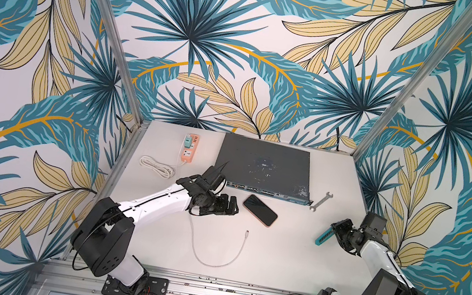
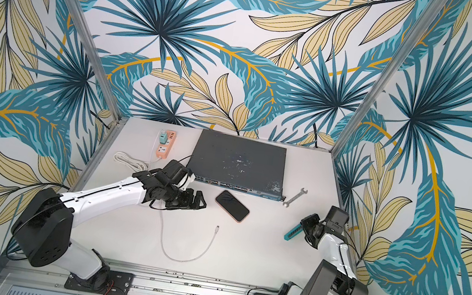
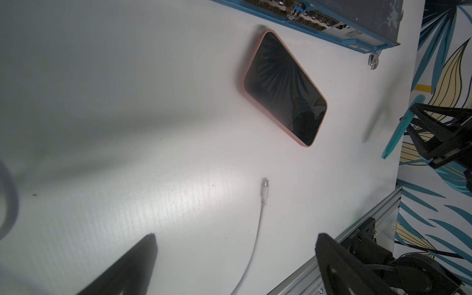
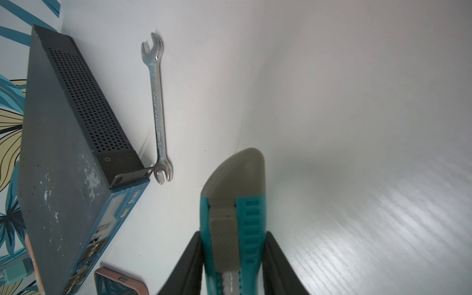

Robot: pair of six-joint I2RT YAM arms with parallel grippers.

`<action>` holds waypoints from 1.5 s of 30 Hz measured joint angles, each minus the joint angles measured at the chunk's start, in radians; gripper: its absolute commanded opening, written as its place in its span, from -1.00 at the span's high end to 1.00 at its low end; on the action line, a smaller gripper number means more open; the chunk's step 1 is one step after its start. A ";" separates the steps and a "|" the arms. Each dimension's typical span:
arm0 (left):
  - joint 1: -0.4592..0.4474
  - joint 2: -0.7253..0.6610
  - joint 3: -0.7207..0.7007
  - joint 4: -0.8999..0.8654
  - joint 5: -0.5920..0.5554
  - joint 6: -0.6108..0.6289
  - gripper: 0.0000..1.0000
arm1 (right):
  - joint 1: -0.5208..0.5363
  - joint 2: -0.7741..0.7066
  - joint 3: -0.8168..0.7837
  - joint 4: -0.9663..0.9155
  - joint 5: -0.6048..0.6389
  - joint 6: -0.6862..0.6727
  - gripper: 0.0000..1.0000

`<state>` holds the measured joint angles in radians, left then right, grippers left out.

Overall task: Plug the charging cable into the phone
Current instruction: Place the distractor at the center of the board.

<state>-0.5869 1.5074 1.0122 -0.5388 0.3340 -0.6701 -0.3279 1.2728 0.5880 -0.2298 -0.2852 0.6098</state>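
My right gripper should next bring the teal utility knife (image 1: 324, 236) down onto the bare tabletop beneath and open to release it, because that spot is clear of the phone and the cable.
The phone (image 1: 260, 210) (image 2: 232, 206) lies flat and screen up, askew, in front of the switch box; its pinkish edge shows in the left wrist view (image 3: 284, 88). The charging cable (image 3: 259, 224) loops over the table, and its connector tip (image 1: 247, 232) (image 3: 265, 189) lies free just on the near side of the phone. My left gripper (image 1: 233, 207) (image 3: 236, 237) is open and empty, just left of the phone. At the right, my right gripper (image 1: 335, 231) (image 4: 233, 235) is shut on a teal utility knife (image 1: 324, 236) (image 4: 237, 191).
A dark grey network switch (image 1: 263, 167) fills the back middle. A steel wrench (image 1: 320, 201) lies by its right front corner. At the back left sit an orange power strip (image 1: 189, 147) and its coiled white cord (image 1: 158, 166). An aluminium rail (image 1: 221, 293) bounds the front.
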 measured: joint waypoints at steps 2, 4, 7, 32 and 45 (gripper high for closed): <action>0.000 0.000 0.000 0.000 0.000 0.000 -1.00 | -0.001 0.011 -0.005 0.003 0.000 0.000 0.32; 0.000 0.000 0.000 0.000 0.000 0.000 -1.00 | -0.002 0.021 -0.008 0.008 0.000 0.000 0.31; 0.000 0.000 0.000 0.000 0.000 0.000 -1.00 | -0.003 0.032 -0.009 0.024 0.000 0.000 0.27; -0.001 0.023 0.000 0.000 0.000 -0.011 -1.00 | -0.014 0.102 -0.005 0.100 0.008 -0.032 -0.90; -0.001 0.023 0.000 0.000 -0.001 -0.011 -1.00 | -0.014 0.092 -0.005 0.096 0.015 -0.038 -0.99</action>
<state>-0.5880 1.5299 1.0122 -0.5388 0.3332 -0.6815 -0.3424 1.3651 0.5835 -0.1341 -0.2699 0.5716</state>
